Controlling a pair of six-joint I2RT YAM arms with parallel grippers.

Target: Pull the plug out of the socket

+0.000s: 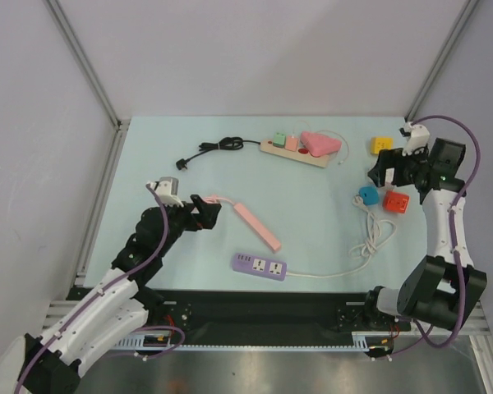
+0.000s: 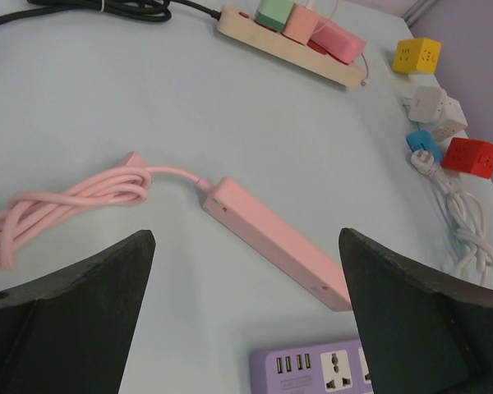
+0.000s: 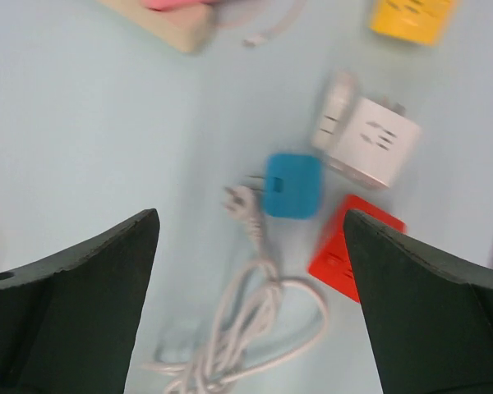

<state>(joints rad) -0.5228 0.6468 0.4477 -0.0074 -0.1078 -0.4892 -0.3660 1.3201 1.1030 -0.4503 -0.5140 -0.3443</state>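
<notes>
The left gripper needs to reach outward and down onto the beige power strip's cable end [image 1: 266,146] [image 2: 226,22] next, because that lies outward and to the gripper's right in the top view.
A beige power strip [image 1: 296,153] lies at the back of the table with a green plug [image 1: 277,139], a salmon plug [image 1: 292,141] and a pink adapter [image 1: 320,144] seated in it. The strip also shows at the top of the left wrist view [image 2: 345,74]. My left gripper [image 1: 209,209] is open and empty over the pink power strip [image 2: 275,242], far from the beige strip. My right gripper [image 1: 376,172] is open and empty above the blue cube [image 3: 292,185] and the loose white plug [image 3: 238,197], to the right of the beige strip.
A purple power strip [image 1: 260,266] lies near the front with its white cable [image 1: 370,242] coiled to the right. A red cube [image 1: 395,201], a yellow cube [image 1: 382,145] and a white adapter [image 3: 366,139] sit at the right. A black cable [image 1: 209,149] lies at the back left.
</notes>
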